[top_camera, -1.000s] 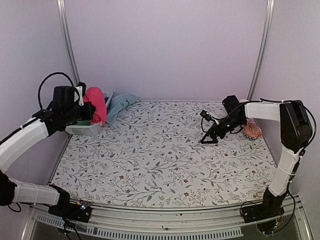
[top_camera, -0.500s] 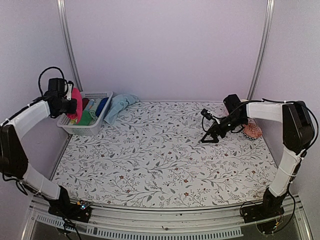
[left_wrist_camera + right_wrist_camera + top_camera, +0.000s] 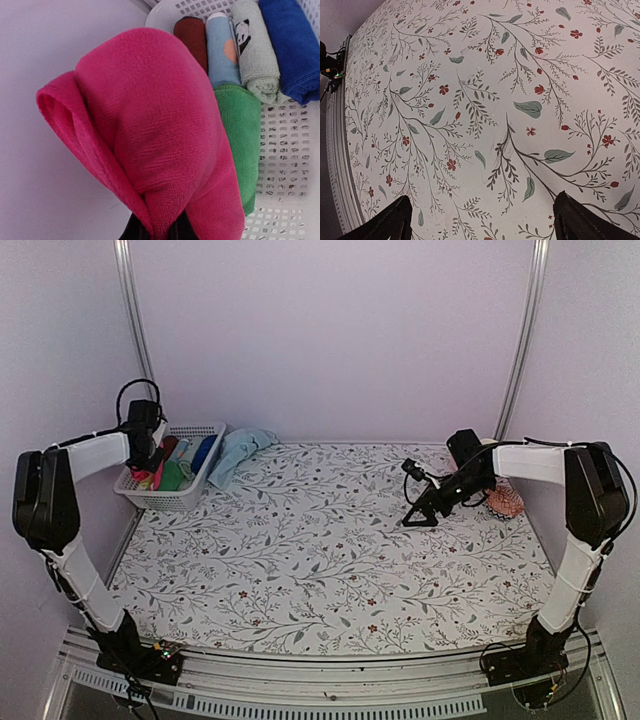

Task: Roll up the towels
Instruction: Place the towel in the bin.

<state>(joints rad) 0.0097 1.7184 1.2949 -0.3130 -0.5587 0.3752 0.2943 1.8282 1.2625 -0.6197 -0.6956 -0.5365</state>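
Note:
The left gripper shifts to the right in the top view next, then down beside the green roll to release the pink towel. The basket's bottom there lies bare.
The bright pink towel [image 3: 155, 145] is rolled into a fat bundle, and my left gripper [image 3: 157, 231] is shut on its lower end. In the top view the left gripper [image 3: 150, 452] holds that pink towel [image 3: 158, 474] at the left end of the white basket [image 3: 175, 502]. The pale blue towel [image 3: 240, 450] lies crumpled and unrolled on the table just right of the basket. My right gripper [image 3: 420, 516] hovers open and low over the patterned tablecloth [image 3: 485, 115] at the right, with nothing between its fingers [image 3: 387, 224].
The basket [image 3: 285, 155] holds a green roll [image 3: 243, 135], a dark red roll [image 3: 192, 35], a printed light blue roll [image 3: 220, 52], a grey roll [image 3: 255, 55] and a dark blue roll [image 3: 292, 45]. A red patterned object [image 3: 505, 502] lies near the right wall.
My left arm has swung the pink towel back and left, then down to the basket's left end. The right arm has barely moved.

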